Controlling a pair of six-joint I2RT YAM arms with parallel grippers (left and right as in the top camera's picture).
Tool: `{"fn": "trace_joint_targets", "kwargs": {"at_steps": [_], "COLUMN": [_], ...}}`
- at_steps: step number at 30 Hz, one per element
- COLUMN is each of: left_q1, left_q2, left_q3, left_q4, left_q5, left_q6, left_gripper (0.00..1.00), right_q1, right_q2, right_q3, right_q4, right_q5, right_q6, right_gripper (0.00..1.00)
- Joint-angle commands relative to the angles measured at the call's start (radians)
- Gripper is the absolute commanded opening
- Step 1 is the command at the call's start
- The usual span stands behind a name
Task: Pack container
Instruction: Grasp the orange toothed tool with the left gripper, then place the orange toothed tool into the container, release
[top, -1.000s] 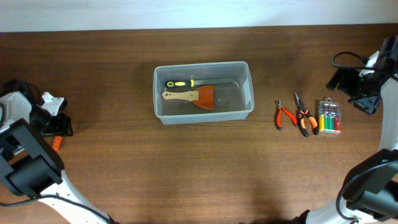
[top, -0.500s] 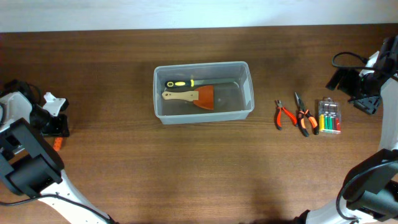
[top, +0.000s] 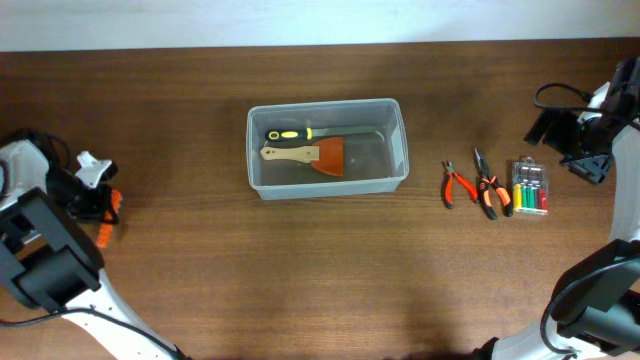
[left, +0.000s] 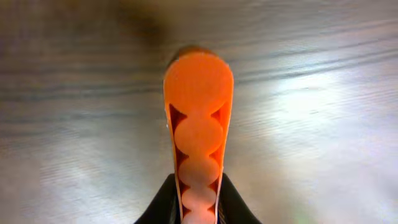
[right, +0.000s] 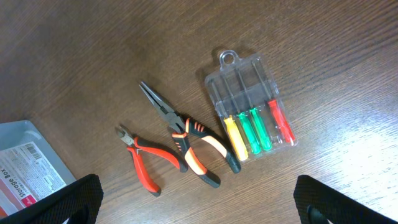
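The left gripper rises next, swings outward with a turn and lowers the orange tool along the container's far side, since the container (top: 325, 104) has room past the yellow handle.
The container (top: 325, 104), a clear plastic bin, stands at the table's middle and holds a yellow-and-black handled tool (top: 288, 134) and a wooden-handled orange scraper (top: 318, 156). At the far left my left gripper (top: 100, 205) (left: 198, 202) is shut on an orange toothed tool, just above the wood. At the far right my right gripper (top: 590, 152) (right: 202, 199) stands wide open over the table, with nothing between its fingers. The container's corner (right: 25, 168) shows in the right wrist view.
Right of the container lie small red cutters (top: 457, 185) (right: 142, 163), orange-and-black long-nose pliers (top: 487, 185) (right: 186, 137) and a small clear case of coloured bits (top: 530, 187) (right: 252, 109). Black cables hang by the right arm (top: 550, 100).
My left gripper has closed onto the orange tool and shifted slightly right with it. The right arm and the things on the table have not moved.
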Motion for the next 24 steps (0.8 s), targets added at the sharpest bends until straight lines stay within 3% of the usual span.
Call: {"fn": "trace_joint_targets", "kwargs": {"at_steps": [1, 4, 8, 11, 18, 24], "left_q1": [-0.055, -0.146, -0.304, -0.462, -0.856, -1.054], "left_q2": [-0.008, -0.008, -0.013, -0.015, 0.031, 0.203], "left_q3": [0.264, 0.568, 0.864, 1.006, 1.027, 1.027], "left_q4": [-0.154, -0.325, -0.382, -0.377, -0.227, -0.167], "left_q5": [0.156, 0.171, 0.183, 0.203, 0.173, 0.009], "left_q6": [-0.092, -0.161, -0.154, -0.029, 0.284, 0.360], "left_gripper": [0.02, 0.02, 0.02, 0.02, 0.02, 0.02], "right_q1": [-0.003, -0.003, -0.003, -0.003, -0.003, -0.003], "right_q2": [0.014, 0.014, 0.014, 0.014, 0.014, 0.014], "right_q3": [0.023, 0.023, 0.023, 0.023, 0.023, 0.023], "right_q4": [-0.001, -0.002, -0.004, -0.004, -0.007, -0.033], "right_q5": [0.001, 0.001, 0.001, 0.001, 0.001, 0.001], "right_q6": [0.008, 0.008, 0.008, 0.008, 0.008, 0.008], "right_gripper": [0.99, 0.99, 0.99, 0.98, 0.98, 0.99]}}
